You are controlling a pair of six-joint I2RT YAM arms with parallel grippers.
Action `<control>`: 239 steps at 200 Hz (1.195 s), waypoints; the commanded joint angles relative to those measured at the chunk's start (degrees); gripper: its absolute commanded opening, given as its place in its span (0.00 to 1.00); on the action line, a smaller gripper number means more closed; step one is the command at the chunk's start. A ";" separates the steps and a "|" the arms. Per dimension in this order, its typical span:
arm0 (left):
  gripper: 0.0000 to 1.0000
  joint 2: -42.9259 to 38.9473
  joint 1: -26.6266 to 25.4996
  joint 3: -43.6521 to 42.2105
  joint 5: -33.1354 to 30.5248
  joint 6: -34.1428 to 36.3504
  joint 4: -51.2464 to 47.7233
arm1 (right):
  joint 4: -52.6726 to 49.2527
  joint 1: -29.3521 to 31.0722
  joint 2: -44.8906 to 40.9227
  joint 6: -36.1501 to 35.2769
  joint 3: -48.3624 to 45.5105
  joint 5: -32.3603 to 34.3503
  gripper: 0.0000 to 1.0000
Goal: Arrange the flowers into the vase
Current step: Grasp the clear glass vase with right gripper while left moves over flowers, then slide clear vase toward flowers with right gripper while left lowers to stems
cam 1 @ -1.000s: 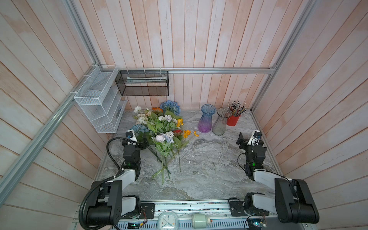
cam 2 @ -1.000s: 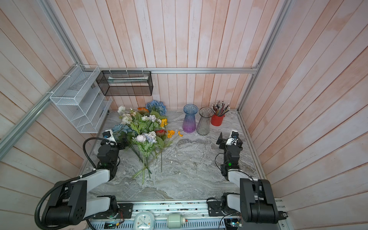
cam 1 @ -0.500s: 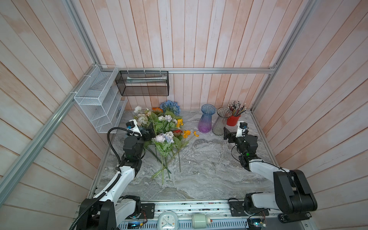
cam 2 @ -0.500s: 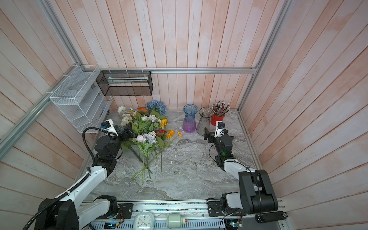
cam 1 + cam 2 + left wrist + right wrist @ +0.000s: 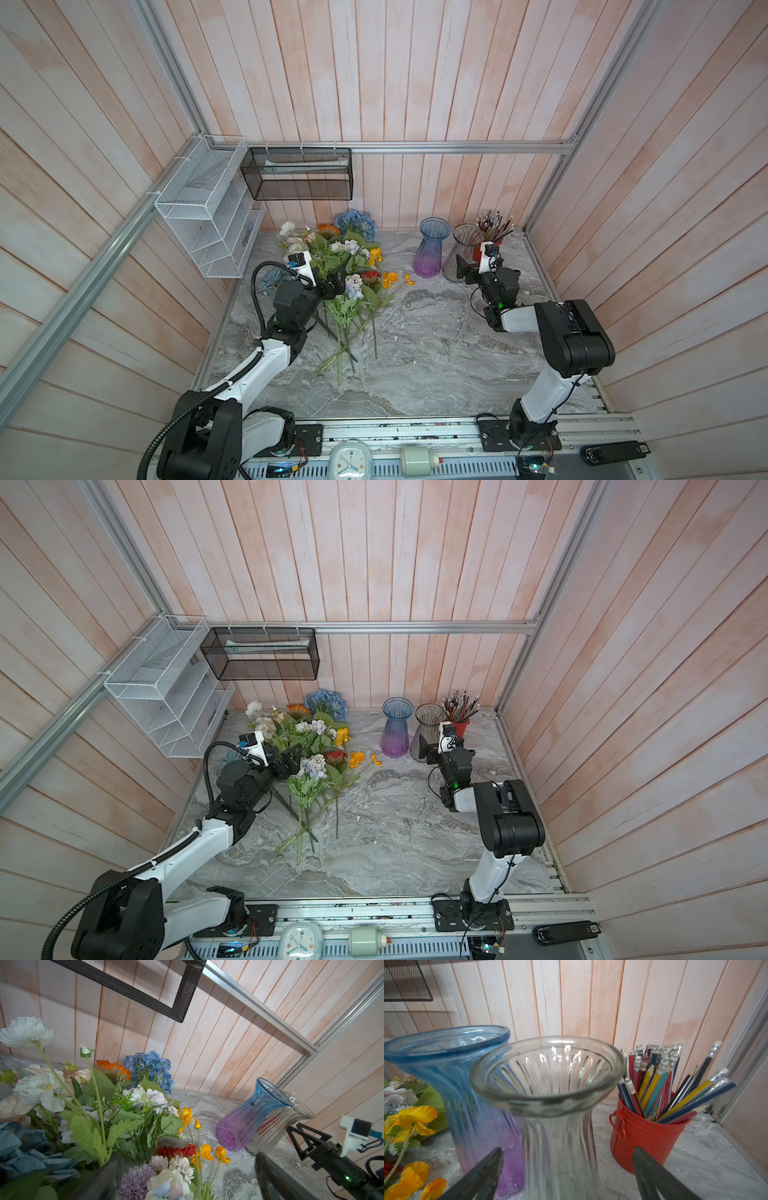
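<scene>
The robot's right gripper should next ease outward and close on the clear vase's waist [image 5: 461,250] [image 5: 556,1136] just outward of it, since its open fingers already span that width.
The flowers [image 5: 347,259] [image 5: 316,739] lie in a heap at the back left of the marble table, stems pointing to the front. My left gripper [image 5: 336,279] [image 5: 291,755] hovers open over the heap; in the left wrist view the lilac-white clusters [image 5: 166,1172] show between the spread jaws of the left gripper [image 5: 188,1157]. A blue-purple vase [image 5: 432,253] [image 5: 452,1084] and a clear ribbed vase [image 5: 466,243] [image 5: 550,1084] stand upright, side by side, at the back. My right gripper [image 5: 463,269] [image 5: 567,1150] is open, close before the clear vase, holding nothing.
A red pot of pencils [image 5: 494,237] [image 5: 645,1136] stands right of the clear vase, near the back right corner. A white wire shelf [image 5: 208,216] and a black mesh basket [image 5: 299,174] hang on the walls above the flowers. A small clock [image 5: 351,457] sits on the front rail.
Both arms have reached toward the back: the left toward the flowers, the right toward the vases. Both grippers stayed open.
</scene>
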 commanded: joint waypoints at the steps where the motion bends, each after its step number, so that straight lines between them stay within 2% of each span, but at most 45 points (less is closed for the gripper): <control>1: 1.00 -0.01 -0.12 0.95 1.24 -1.06 0.46 | 2.94 0.30 2.49 -2.23 3.65 0.50 0.96; 81: 1.00 -3.09 -0.12 -0.11 0.37 -0.63 -1.28 | 2.98 0.23 9.47 -2.51 12.11 -0.64 0.94; 99: 1.00 -3.87 -0.15 -0.47 -0.15 -0.49 -1.48 | 3.30 0.22 9.85 -2.66 12.49 -0.46 0.88; 133: 1.00 -4.56 -0.12 -0.85 -0.61 -0.52 -1.65 | 5.92 0.21 8.87 -2.78 10.45 -0.57 0.66; 153: 1.00 -4.91 -0.12 -0.92 -0.76 -0.35 -2.00 | 7.44 0.21 6.38 -3.81 7.50 -0.11 0.56; 176: 1.00 -5.83 -0.15 -1.13 -1.51 -0.06 -2.44 | 7.24 0.30 1.27 -3.93 2.70 0.03 0.51; 210: 1.00 -6.92 -0.14 -1.62 -1.48 0.03 -3.70 | 5.47 1.88 -8.37 -3.51 -5.85 0.39 0.46; 239: 1.00 -8.34 -0.17 -1.53 -0.42 -0.17 -7.48 | 0.80 5.92 -16.91 -3.49 -12.37 2.10 0.44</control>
